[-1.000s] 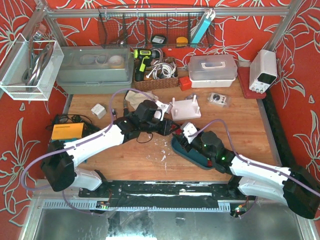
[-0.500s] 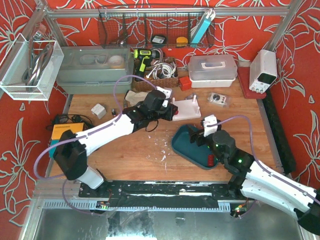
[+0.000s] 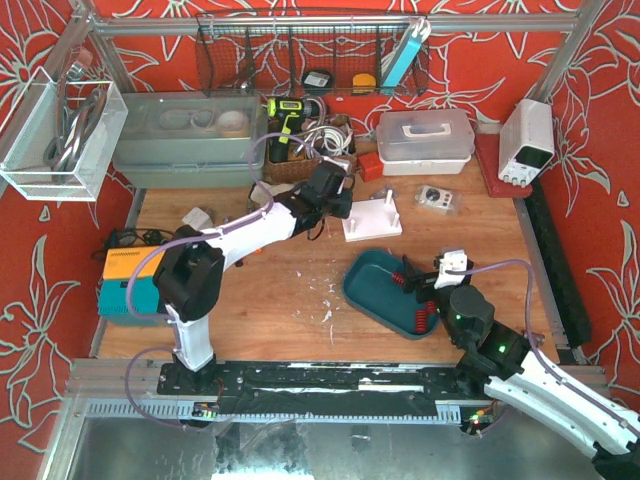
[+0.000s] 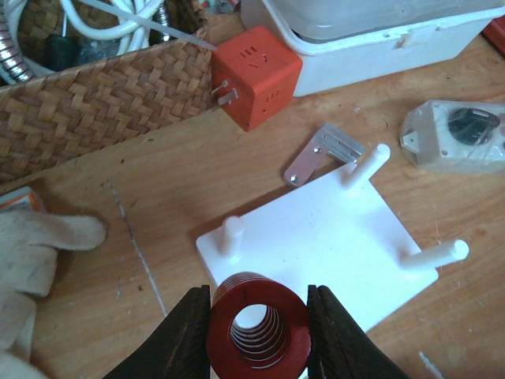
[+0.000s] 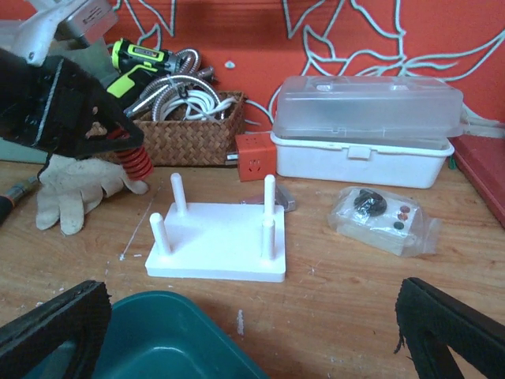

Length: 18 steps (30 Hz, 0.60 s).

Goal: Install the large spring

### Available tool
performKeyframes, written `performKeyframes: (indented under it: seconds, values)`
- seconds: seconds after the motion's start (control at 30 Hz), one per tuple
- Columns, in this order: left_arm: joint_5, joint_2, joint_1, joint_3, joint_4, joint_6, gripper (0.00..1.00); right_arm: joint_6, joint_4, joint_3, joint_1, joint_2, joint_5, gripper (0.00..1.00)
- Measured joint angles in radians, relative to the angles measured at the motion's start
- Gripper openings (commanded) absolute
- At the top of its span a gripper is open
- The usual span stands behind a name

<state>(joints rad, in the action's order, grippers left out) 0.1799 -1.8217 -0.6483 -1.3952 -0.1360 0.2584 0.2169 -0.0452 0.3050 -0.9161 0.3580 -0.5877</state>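
Note:
The left gripper moves the red spring outward and down next and releases it on the plate's peg nearest the basket [image 4: 232,233], which stands below and outward.
My left gripper [image 4: 256,328] is shut on the large red spring [image 4: 256,316], gripping it by its sides. It holds the spring by the back-left corner of the white peg plate [image 4: 323,237], close to one short peg [image 4: 231,233]. In the top view the left gripper [image 3: 330,195] is at the plate's [image 3: 372,222] left end. The right wrist view shows the spring [image 5: 136,162] hanging left of the plate [image 5: 221,241], above the table. My right gripper [image 3: 445,275] is open and empty over the right rim of the teal tray [image 3: 370,290], which holds smaller red springs [image 3: 425,318].
An orange cube adapter [image 4: 256,75], a wicker basket [image 4: 95,103], a white glove [image 4: 39,245] and a metal bracket [image 4: 319,154] lie around the plate. A bagged part [image 5: 383,217] and a clear plastic box [image 5: 367,130] sit to the right.
My left arm has swung from the tray to the back, carrying the red spring to the plate's left end. My right arm has drawn back to the right, off the tray's middle.

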Motion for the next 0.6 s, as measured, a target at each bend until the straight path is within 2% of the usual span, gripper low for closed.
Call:
performKeyframes:
  seconds: [0.37,0.6]
  values:
    - [0.003,-0.188,0.02,-0.216,-0.025,-0.032,0.0,0.0,0.001,-0.011,0.0,0.064,-0.015,0.99]
    - [-0.001,-0.235,0.047,-0.256,-0.064,-0.046,0.0,0.0,0.002,-0.011,0.0,0.083,-0.015,0.99]
